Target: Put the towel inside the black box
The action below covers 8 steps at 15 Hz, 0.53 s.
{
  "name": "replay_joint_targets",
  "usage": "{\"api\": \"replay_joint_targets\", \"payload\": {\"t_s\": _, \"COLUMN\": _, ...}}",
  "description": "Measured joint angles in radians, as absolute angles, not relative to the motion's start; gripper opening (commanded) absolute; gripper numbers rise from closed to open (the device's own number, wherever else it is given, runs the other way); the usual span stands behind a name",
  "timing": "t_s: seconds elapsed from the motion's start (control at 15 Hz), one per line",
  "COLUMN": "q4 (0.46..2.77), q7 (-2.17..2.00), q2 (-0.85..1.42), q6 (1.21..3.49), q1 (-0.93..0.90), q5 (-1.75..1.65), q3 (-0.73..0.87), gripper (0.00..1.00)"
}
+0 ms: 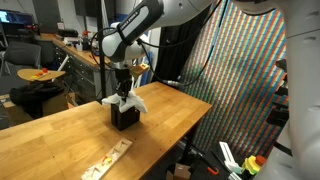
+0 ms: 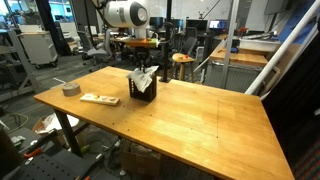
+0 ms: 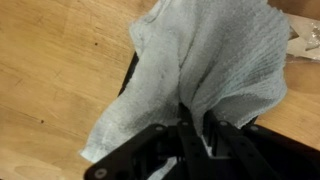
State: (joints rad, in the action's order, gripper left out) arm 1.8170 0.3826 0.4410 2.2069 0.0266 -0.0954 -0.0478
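The robot needs to push its gripper down into the black box [image 1: 125, 110] and let go of the towel's fold, because the towel still hangs over the box's top and spills past the box's sides.
The white towel [image 3: 210, 60] hangs from my gripper [image 3: 197, 128], whose fingers are shut on a pinched fold of it. In both exterior views the gripper [image 1: 124, 88] [image 2: 143, 72] is directly over the black box [image 1: 125, 116] [image 2: 144, 91] on the wooden table. The towel [image 1: 131, 100] [image 2: 141, 80] drapes over the box's top and spills past its sides. In the wrist view the towel hides nearly all of the box; only a dark edge [image 3: 131, 70] shows on the left.
A flat wooden strip with markings [image 1: 108, 158] [image 2: 99, 99] lies on the table near the box. A roll of grey tape [image 2: 70, 89] sits by one table edge. A patterned curtain [image 1: 250, 70] hangs beside the table.
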Motion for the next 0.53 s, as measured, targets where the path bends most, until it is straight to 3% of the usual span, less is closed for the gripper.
{"api": "replay_joint_targets", "payload": {"t_s": 0.53, "q4": 1.819, "q7": 0.396, "q2": 0.462, "q6": 2.21, "q1": 0.045, "q5": -0.057, "q3": -0.051, "gripper": 0.05}}
